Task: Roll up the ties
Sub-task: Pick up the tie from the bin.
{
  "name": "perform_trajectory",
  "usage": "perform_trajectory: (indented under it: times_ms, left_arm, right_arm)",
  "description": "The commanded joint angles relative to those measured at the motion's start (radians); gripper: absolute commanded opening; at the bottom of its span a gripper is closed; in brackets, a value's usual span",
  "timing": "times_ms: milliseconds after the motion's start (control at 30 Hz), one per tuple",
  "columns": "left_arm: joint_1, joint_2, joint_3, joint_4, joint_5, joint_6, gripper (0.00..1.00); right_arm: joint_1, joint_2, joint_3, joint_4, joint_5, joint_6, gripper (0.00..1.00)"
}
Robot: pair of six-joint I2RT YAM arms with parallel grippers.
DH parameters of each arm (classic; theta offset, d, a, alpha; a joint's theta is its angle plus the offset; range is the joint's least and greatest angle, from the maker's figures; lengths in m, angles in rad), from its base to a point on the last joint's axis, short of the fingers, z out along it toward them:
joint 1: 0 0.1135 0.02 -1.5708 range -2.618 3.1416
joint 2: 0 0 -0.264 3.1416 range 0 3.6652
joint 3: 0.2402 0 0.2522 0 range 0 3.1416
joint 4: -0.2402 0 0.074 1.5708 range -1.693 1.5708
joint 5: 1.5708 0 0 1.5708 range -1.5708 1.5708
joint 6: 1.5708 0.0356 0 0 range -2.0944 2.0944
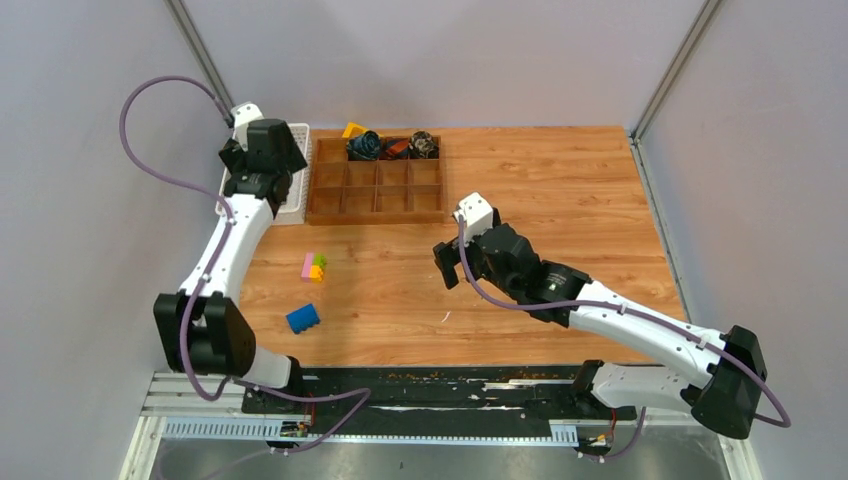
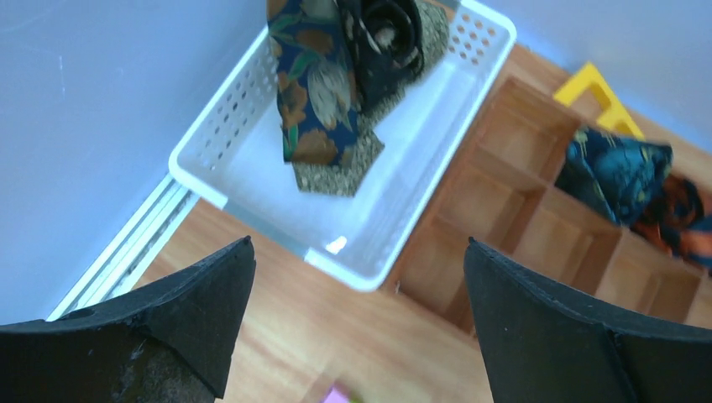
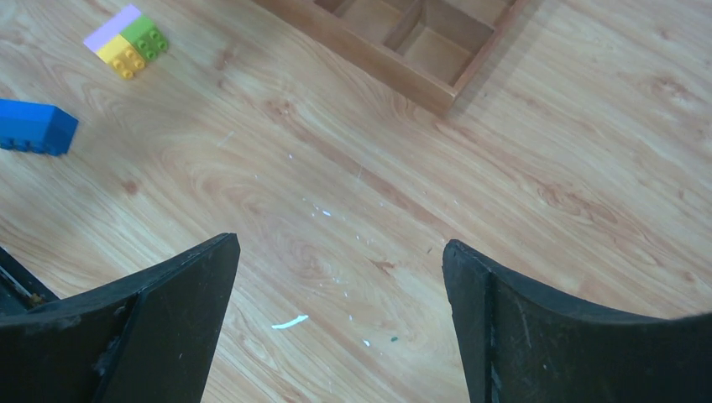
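Note:
My left gripper goes outward and down into the white basket (image 2: 243, 151) next, over the near end of the navy tie, because that tie lies on top of the olive tie.
Unrolled ties lie in a white basket (image 2: 243, 151): a navy floral tie (image 2: 311, 92), an olive speckled tie (image 2: 336, 172) under it and a black patterned tie (image 2: 386, 42). My left gripper (image 2: 359, 252) hangs open above the basket's near corner, holding nothing. Three rolled ties sit in the back row of a wooden organizer (image 1: 375, 190): a blue-black one (image 1: 364, 146), a reddish one (image 1: 397, 148) and a mottled one (image 1: 424, 145). My right gripper (image 3: 340, 252) is open and empty over bare table, just off the organizer's near right corner (image 3: 445, 96).
Plastic blocks lie on the wooden table: a pink, green and yellow cluster (image 1: 314, 266), a blue block (image 1: 303, 318) and a yellow piece (image 1: 353, 130) behind the organizer. Grey walls close in the left, back and right sides.

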Motion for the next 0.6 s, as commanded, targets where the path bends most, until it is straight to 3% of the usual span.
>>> perform_trajectory:
  times_ms: [0,267,567]
  left_arm:
    - [0.145,0.121,0.112,0.109,0.099,-0.021,1.00]
    - [0.320,0.298,0.149,0.262,0.361,0.046,1.00]
    - [0.358,0.572,0.284,0.276,0.496,0.127,0.99]
  right_arm:
    - [-0.049,-0.009,-0.019,-0.002,-0.065,-0.003,0.93]
    - [-0.185,-0.036,-0.066,0.019,-0.230,0.065,0.93]
    - [-0.197,-0.027,-0.078,0.023,-0.242,0.068,0.93]
